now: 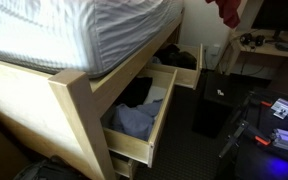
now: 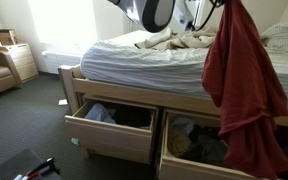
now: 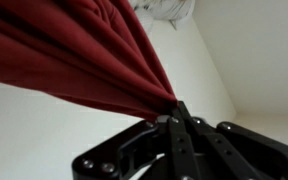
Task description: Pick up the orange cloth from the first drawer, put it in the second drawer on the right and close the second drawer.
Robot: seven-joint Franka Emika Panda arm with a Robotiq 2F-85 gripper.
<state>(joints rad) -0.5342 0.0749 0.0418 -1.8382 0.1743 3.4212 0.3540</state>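
My gripper carries the red cloth outward next and lowers it inside the open drawer behind the hanging cloth (image 2: 196, 138) to release the cloth's corner. The drawer lies below and outward.
The orange-red cloth (image 2: 242, 85) hangs in a long drape from my gripper (image 2: 222, 4), held high above the bed's edge and in front of the right-hand open drawer (image 2: 184, 160). In the wrist view my gripper (image 3: 174, 114) is shut on a pinched corner of the cloth (image 3: 74, 45). A bit of the cloth also shows at the top of an exterior view (image 1: 227, 10). Two drawers under the bed stand open in both exterior views; the other drawer (image 2: 112, 138) holds bluish clothes. The near drawer (image 1: 144, 140) and the far drawer (image 1: 187, 76) show from the side.
The wooden bed frame (image 1: 79, 105) carries a striped mattress (image 2: 144, 60) with rumpled bedding. A dresser (image 2: 22, 62) stands by the far wall. A black box (image 1: 214, 105) and a desk (image 1: 274, 48) stand beyond the drawers. Gear with a blue light (image 1: 269, 130) lies on a dark table top.
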